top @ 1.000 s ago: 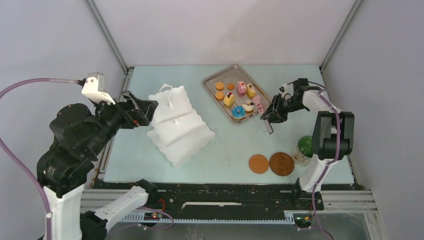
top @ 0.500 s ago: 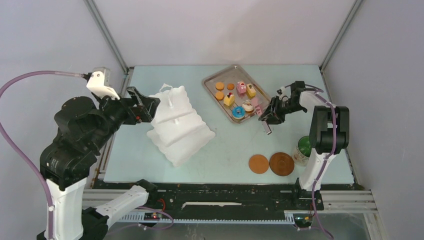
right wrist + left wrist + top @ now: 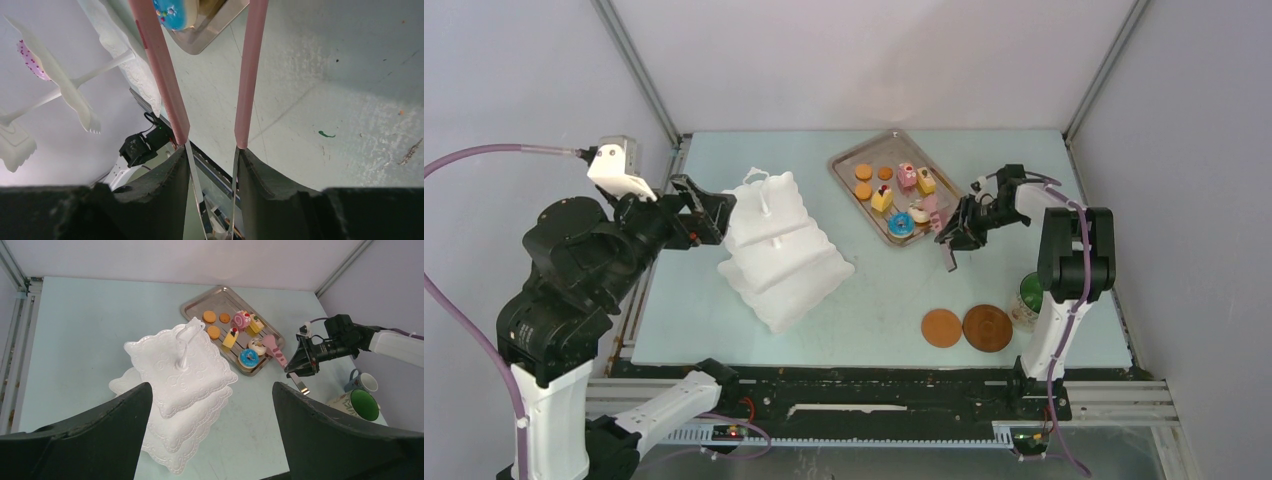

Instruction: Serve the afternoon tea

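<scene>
My right gripper stays where it is next and will squeeze the arms of the pink tongs together, since they stand apart with their tips at the white doughnut.
The white three-tier stand [image 3: 784, 245] stands at mid-left; it also shows in the left wrist view [image 3: 180, 365]. My left gripper [image 3: 709, 215] is open and empty just left of it [image 3: 212, 440]. Pastries lie on the silver tray [image 3: 849, 160]: a blue doughnut [image 3: 900, 224] [image 3: 248, 358] [image 3: 175, 11], orange biscuits [image 3: 864, 172], cake slices [image 3: 882, 199]. My right gripper [image 3: 954, 228] [image 3: 212, 160] holds the pink tongs [image 3: 936, 207] [image 3: 160, 70] with its fingers still apart, and their tips reach over the tray's right edge by the white doughnut. Their arms stand apart.
Two brown coasters [image 3: 942, 328] [image 3: 987, 328] lie near the front right. A green-lined mug [image 3: 1030, 297] [image 3: 361, 404] stands beside them, with a small white cup [image 3: 365, 381] behind it. The right arm's upright link stands over the mug.
My right gripper has carried the tongs left, toward the tray's near corner. My left gripper has shifted slightly by the stand and stays open.
</scene>
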You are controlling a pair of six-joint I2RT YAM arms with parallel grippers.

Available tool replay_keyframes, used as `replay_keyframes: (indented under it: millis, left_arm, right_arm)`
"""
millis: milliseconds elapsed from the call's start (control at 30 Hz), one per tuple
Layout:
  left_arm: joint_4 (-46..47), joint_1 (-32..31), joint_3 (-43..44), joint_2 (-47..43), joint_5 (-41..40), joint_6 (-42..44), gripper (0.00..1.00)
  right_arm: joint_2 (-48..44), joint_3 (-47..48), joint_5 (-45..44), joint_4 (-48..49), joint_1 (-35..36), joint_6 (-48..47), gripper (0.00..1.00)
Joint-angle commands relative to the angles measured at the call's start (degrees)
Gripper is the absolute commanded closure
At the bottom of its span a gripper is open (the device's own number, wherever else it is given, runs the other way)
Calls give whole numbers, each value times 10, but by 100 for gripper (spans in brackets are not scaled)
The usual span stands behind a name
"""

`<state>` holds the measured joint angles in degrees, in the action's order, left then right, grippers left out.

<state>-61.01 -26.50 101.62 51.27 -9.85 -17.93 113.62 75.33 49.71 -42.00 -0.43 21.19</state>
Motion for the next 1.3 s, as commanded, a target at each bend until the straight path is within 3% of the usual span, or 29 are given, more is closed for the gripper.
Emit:
replay_keyframes:
  millis: [0,400,833,1067,1267]
  left_arm:
    - [4,-3,8,-2,-6,17,2]
    - [5,-4,-1,-14,-6,18,2]
    - [8,-4,-6,-17,-9,21,2]
    - [9,-4,-11,-21,-9,21,2]
    - [10,-6,-12,-24,-5,20,2]
  right_arm:
    - [4,3,12,23,2,14,60]
    - [9,3,0,27,21,16,64]
    - [-53,3,7,33,10,37,95]
    - [-128,3,-3,10,10,31,96]
    - [-194,3,-23,-28,72,34,96]
